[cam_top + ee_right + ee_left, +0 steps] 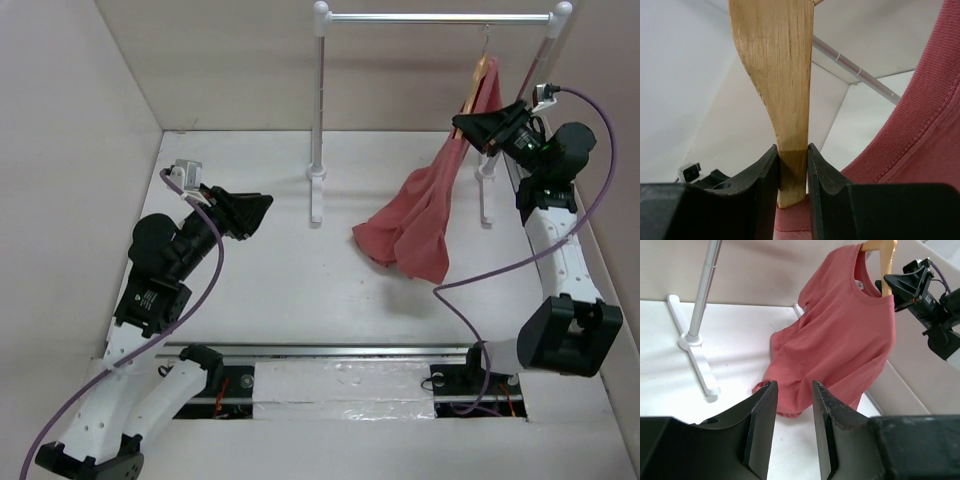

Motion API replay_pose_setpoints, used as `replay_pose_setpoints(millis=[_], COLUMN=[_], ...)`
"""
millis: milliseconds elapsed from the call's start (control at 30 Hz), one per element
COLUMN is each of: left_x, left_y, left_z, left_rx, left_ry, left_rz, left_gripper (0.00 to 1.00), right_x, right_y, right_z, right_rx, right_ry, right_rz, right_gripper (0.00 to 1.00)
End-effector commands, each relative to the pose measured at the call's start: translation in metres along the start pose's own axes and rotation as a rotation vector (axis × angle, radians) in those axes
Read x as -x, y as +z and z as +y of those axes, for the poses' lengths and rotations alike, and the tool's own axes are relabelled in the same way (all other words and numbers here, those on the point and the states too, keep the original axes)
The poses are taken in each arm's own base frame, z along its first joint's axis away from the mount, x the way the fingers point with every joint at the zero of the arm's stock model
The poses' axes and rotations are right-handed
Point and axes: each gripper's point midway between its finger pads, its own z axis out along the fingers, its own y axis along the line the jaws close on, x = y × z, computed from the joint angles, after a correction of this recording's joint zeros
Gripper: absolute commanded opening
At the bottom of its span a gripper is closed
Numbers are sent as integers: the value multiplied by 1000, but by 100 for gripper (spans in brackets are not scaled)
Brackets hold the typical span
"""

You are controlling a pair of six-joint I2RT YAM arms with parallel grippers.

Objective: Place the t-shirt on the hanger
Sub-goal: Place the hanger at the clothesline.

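Observation:
The right gripper carries the hanger arm outward toward the bar's end by the nearer upright next, then releases it, the arm's end inside the collar.
The red-pink t-shirt (425,210) hangs from the tan wooden hanger (478,80), which my right gripper holds, not yet hooked on the rack bar; the t-shirt's lower part hangs over the table. In the left wrist view the t-shirt (840,335) drapes from one hanger arm (886,262) through its collar. My right gripper (472,126) is shut on the hanger's free arm (785,90), with the t-shirt collar (920,135) beside it. My left gripper (262,207) is open and empty, well left of the t-shirt, pointing at it (792,390).
A white rack (318,110) with a metal bar (430,17) stands at the back; its feet (316,200) rest on the table. Beige walls close in the left, right and back. A rail runs along the near edge.

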Motion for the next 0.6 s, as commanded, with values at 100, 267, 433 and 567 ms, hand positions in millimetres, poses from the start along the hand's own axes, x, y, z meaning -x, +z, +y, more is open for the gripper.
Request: replay_pose_setpoints(millis=[100,267,433,567], left_x=[9,4,-1,-2], left_y=[-5,-2,0,1], left_z=[0,1,5,5], left_rx=[10,4,11,13], left_ry=[49,42,35,32], left_rz=[-47,-33,-22,-20], left_gripper=[31,32,31,31], right_x=[40,56,73,85], right_y=[2,3,2,3], right_z=[56,41,23,16], right_rx=[225,218,214,211], right_ry=[-142,-135,-99,-102], right_rz=[-35,-59,-79,-85], right_gripper=[0,0,0,0])
